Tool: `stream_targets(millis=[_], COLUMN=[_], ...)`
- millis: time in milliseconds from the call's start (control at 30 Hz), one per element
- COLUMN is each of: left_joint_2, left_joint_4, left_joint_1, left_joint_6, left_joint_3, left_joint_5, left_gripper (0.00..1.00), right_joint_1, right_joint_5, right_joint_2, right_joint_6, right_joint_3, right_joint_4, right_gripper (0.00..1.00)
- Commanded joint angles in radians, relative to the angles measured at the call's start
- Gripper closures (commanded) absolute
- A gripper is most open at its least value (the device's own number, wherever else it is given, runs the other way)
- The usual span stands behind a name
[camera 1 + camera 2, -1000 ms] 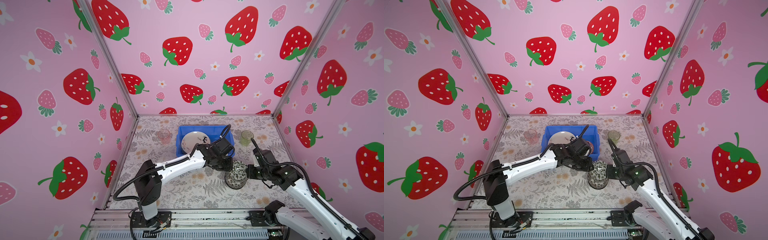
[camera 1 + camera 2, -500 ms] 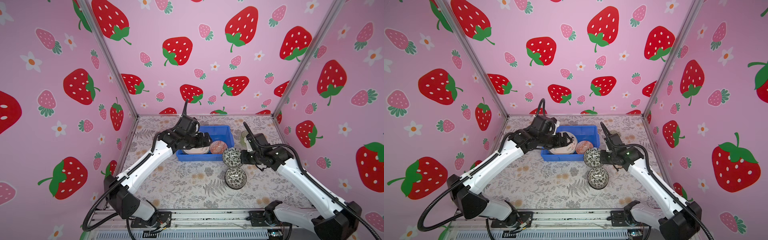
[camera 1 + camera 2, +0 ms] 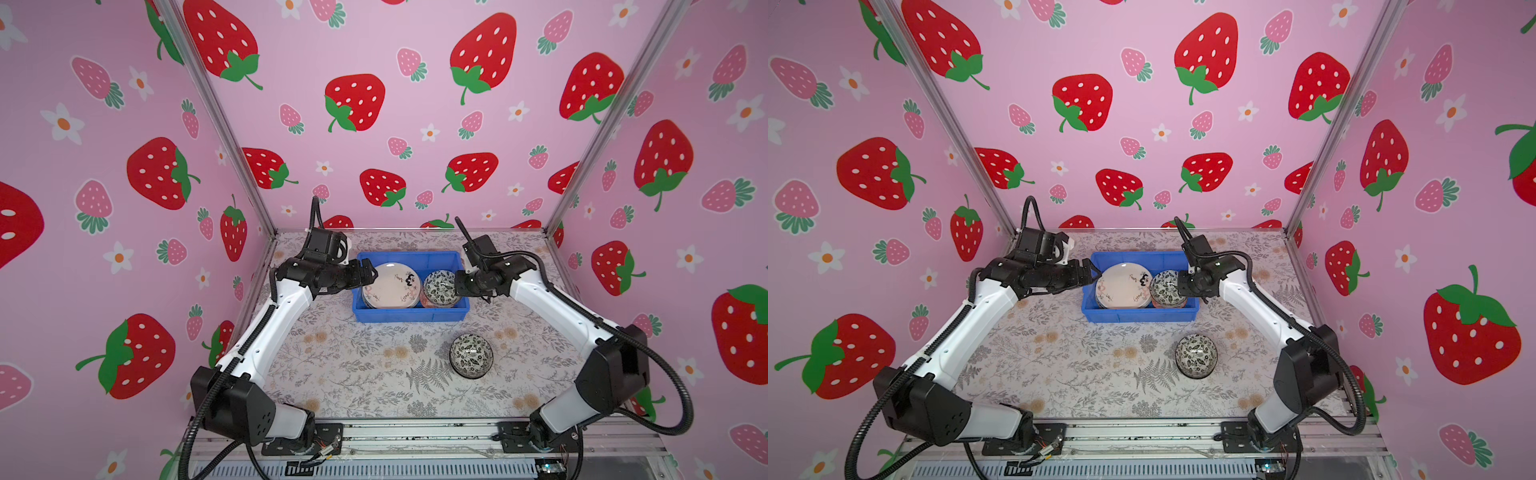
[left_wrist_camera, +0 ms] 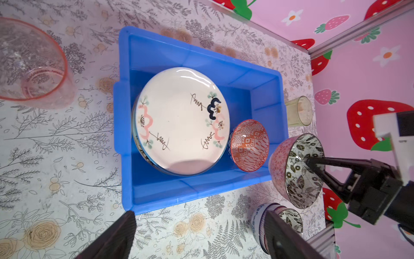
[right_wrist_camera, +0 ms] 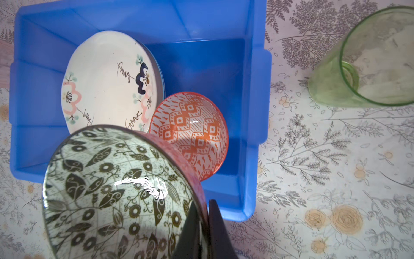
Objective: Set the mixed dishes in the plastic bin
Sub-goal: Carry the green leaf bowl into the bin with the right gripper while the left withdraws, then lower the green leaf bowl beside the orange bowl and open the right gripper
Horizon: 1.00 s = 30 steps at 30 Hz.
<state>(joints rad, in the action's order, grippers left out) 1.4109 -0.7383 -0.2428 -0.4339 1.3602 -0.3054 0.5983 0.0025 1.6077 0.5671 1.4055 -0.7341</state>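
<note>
The orange bowl [image 5: 192, 131] is empty below my right gripper, toward the floral plate [image 5: 107, 83]. My right gripper will next lower the held black-white bowl into the orange bowl and let go of the black-white bowl's rim.
The blue plastic bin [image 3: 409, 315] [image 3: 1138, 316] holds a cream floral plate [image 4: 181, 121] [image 5: 107, 83] lying on other plates, and an orange bowl [image 4: 249, 145] [image 5: 192, 132]. My right gripper [image 5: 205, 215] [image 3: 457, 286] is shut on the rim of a bowl [image 5: 116, 190] [image 4: 298, 170], black-white inside and pink outside. It hangs tilted over the bin's right end. My left gripper [image 4: 199, 224] [image 3: 368, 272] is open and empty at the bin's left edge. A second black-white bowl [image 3: 471, 356] [image 3: 1196, 355] sits on the table in front.
A pink glass cup [image 4: 31, 62] stands on the table by the bin's left end, under my left arm in the top views. A green glass cup [image 5: 376, 62] [image 4: 299, 111] stands beside the bin's right end. Strawberry-print walls close in three sides.
My left gripper opened, moved away from the black-white bowls in front of the bin and drew back to the bin's left edge. My right gripper carried its bowl from beside the bin to over its right end.
</note>
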Motion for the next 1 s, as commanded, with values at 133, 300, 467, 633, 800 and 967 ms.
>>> stream_targets(millis=[133,300,467,633,800,967], left_joint_2=[-0.018,-0.018,-0.010,-0.001,0.012,0.031], left_joint_4=[0.023,0.033,0.036,0.039,0.034,0.020], left_joint_1=[0.127,0.145,0.153,0.160,0.158,0.158], left_joint_6=[-0.007,-0.014,-0.017,-0.018,-0.017,-0.009], left_joint_3=[-0.046,-0.058,-0.061,-0.066,-0.067,-0.058], left_joint_5=[-0.069,-0.102,-0.124,-0.140,-0.142,-0.144], left_gripper=[0.07,0.07,0.07,0.07,0.07,0.07], right_joint_1=[0.000,-0.005,-0.012,-0.018,-0.021,-0.025], right_joint_5=[-0.009,-0.010,-0.006,-0.002,0.003,0.019], right_joint_2=[0.091,0.131,0.148,0.163,0.183,0.181], right_joint_6=[-0.004,-0.008,-0.010,-0.018,-0.029,-0.034], right_joint_3=[0.050,0.037,0.021,0.011,0.006,-0.016], right_joint_4=[0.052,0.080,0.100,0.118,0.127,0.147], right_gripper=[1.00,1.00,1.00,1.00,1.00,1.00])
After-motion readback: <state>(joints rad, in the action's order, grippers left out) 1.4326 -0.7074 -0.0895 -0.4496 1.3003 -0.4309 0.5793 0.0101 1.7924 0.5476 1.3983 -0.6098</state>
